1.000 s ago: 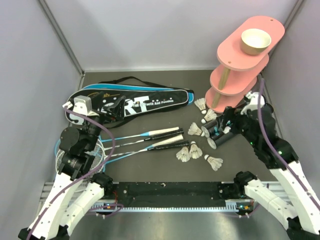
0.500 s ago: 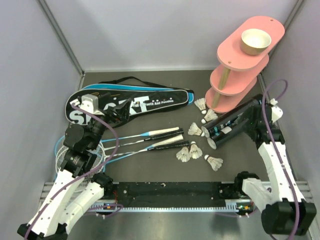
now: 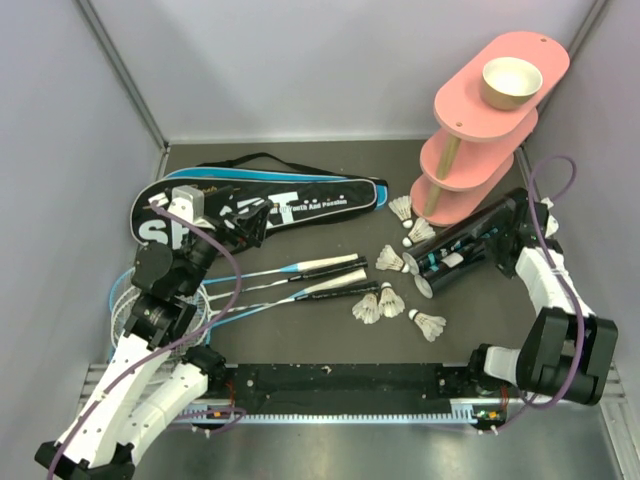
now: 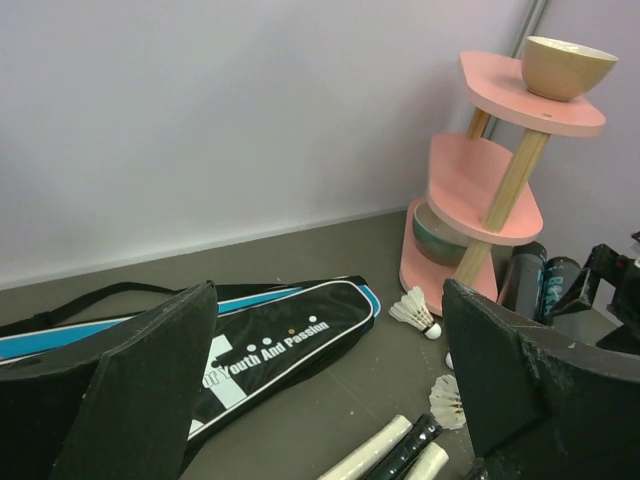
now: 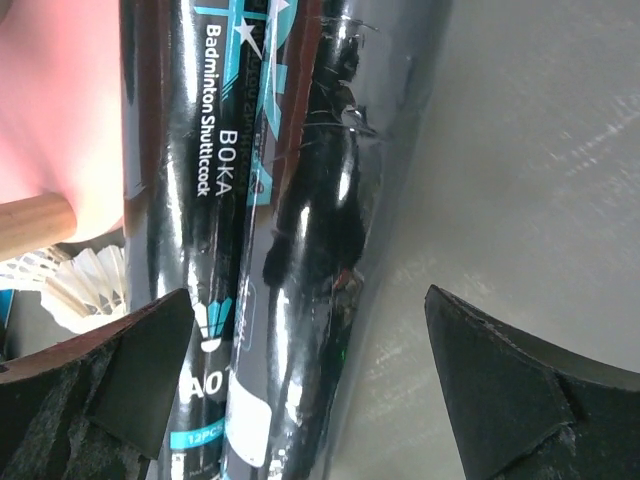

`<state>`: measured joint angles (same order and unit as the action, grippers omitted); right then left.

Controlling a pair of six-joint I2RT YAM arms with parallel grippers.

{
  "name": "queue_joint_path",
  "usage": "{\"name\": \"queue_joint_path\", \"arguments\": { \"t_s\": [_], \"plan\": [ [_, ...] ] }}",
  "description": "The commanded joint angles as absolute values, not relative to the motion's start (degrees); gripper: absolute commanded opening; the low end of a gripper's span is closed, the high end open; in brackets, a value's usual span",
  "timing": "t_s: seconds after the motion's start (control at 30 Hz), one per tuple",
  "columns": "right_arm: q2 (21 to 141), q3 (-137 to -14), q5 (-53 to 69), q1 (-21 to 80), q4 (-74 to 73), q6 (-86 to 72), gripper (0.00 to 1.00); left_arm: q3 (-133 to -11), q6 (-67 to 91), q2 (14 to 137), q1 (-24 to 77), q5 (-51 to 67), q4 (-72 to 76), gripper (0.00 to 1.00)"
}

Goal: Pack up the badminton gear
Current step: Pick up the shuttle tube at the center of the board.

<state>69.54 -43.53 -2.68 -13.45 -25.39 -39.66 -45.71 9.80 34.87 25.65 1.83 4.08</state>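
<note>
My right gripper should next move down onto the tube farther from the pink stand and close around the tube's body, because that tube is already between the open fingers.
The black and blue racket bag [image 3: 290,200] lettered SPORT lies at the back left, also in the left wrist view [image 4: 270,335]. Four thin rackets [image 3: 300,280] lie in front of it, handles [image 4: 400,455] pointing right. Several white shuttlecocks [image 3: 392,262] are scattered around the mouths of two black tubes [image 3: 455,250] lying side by side. My left gripper [image 3: 248,225] hovers open above the bag [image 4: 328,300], holding nothing. My right gripper [image 3: 497,225] hangs open over the tubes' far end; one tube [image 5: 320,200] lies between its fingers [image 5: 308,300], the other [image 5: 190,180] beside it.
The pink three-tier stand [image 3: 480,120] rises at the back right, right behind the tubes, with a tan bowl [image 3: 511,82] on its top shelf. Grey walls close in the left, back and right sides. A shuttlecock [image 4: 415,312] lies at the stand's foot.
My right arm folded back to the right and its gripper slid from the tubes' mouths to their far end. My left gripper shifted slightly right over the bag.
</note>
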Motion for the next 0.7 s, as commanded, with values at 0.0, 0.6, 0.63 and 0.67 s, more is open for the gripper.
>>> {"name": "queue_joint_path", "arguments": {
  "t_s": [0.0,0.6,0.63,0.67],
  "plan": [
    [74.0,-43.2,-0.6,-14.2,-18.2,-40.8,0.97,-46.0,11.2,36.0,25.9,4.3,6.9,0.97],
    [67.6,-38.4,-9.7,-14.8,-15.1,-42.3,0.48,-46.1,13.2,37.7,26.0,6.4,7.0,0.96],
    [64.5,-38.8,-10.9,-14.8,-16.9,-41.4,0.41,-46.1,13.6,37.7,26.0,6.9,7.2,0.97],
    [60.6,-39.2,-11.1,-14.8,-19.1,-40.3,0.37,-46.2,14.1,38.5,26.0,7.9,7.2,0.97]
  ]
}}
